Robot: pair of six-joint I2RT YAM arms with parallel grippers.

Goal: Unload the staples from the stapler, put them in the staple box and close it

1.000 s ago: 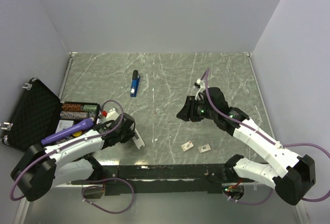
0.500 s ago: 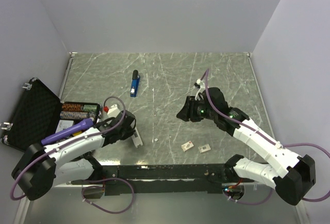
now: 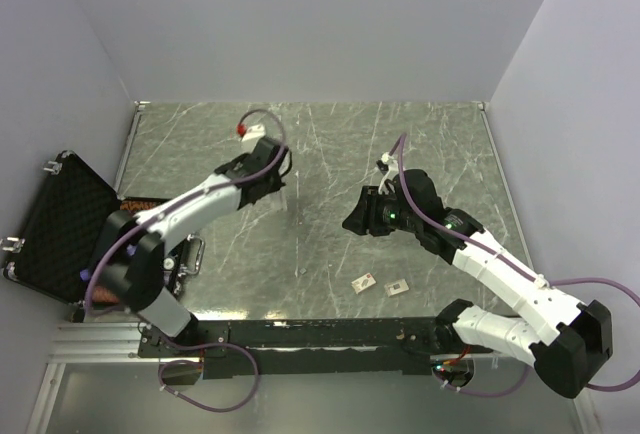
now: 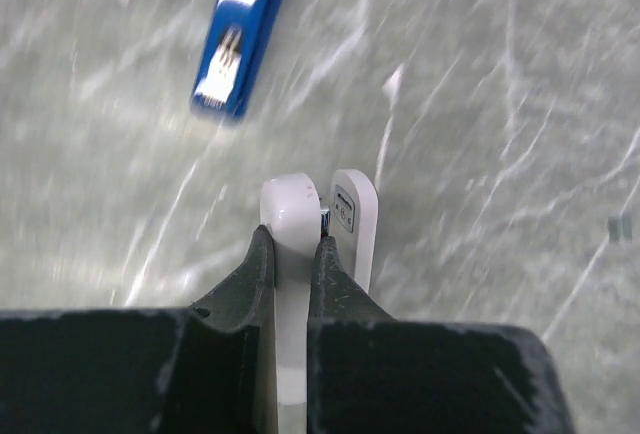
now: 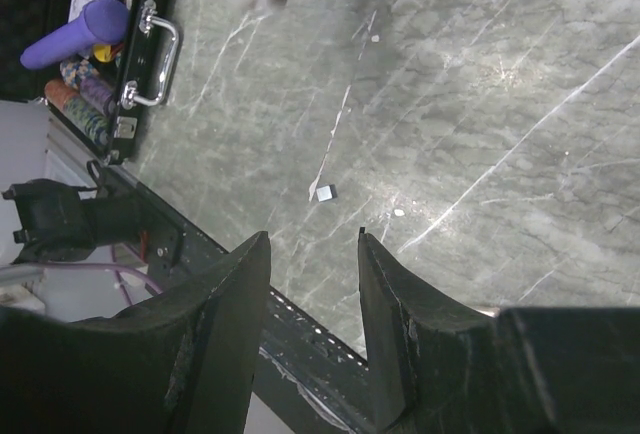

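Observation:
The left gripper carries the white stapler point(image 4: 300, 216) outward next, lowers it and releases it on the tabletop beside the blue stapler, since that spot lies bare.
The blue stapler point(image 4: 240, 34) lies on the table, blurred, up and to the left of my left fingertips in the left wrist view. In the top view my left wrist hides it. My left gripper point(image 4: 292, 234) is shut on a white stapler point(image 4: 300, 216) and holds it just short of the blue stapler; the gripper also shows in the top view point(image 3: 277, 178). My right gripper point(image 3: 355, 222) is open and empty, hovering above the middle of the table, and shows in the right wrist view point(image 5: 310, 244). I cannot make out any staples.
An open black case point(image 3: 60, 224) with a purple item point(image 5: 75, 39) stands at the left edge. Two small whitish cards point(image 3: 363, 281) point(image 3: 397, 288) and a tiny pale bit point(image 3: 302, 272) lie near the front. The black base rail point(image 3: 320, 334) runs along the near edge.
My left arm has swung from the near left by the case to the far middle, carrying the white stapler up to the blue stapler. The right arm has not moved.

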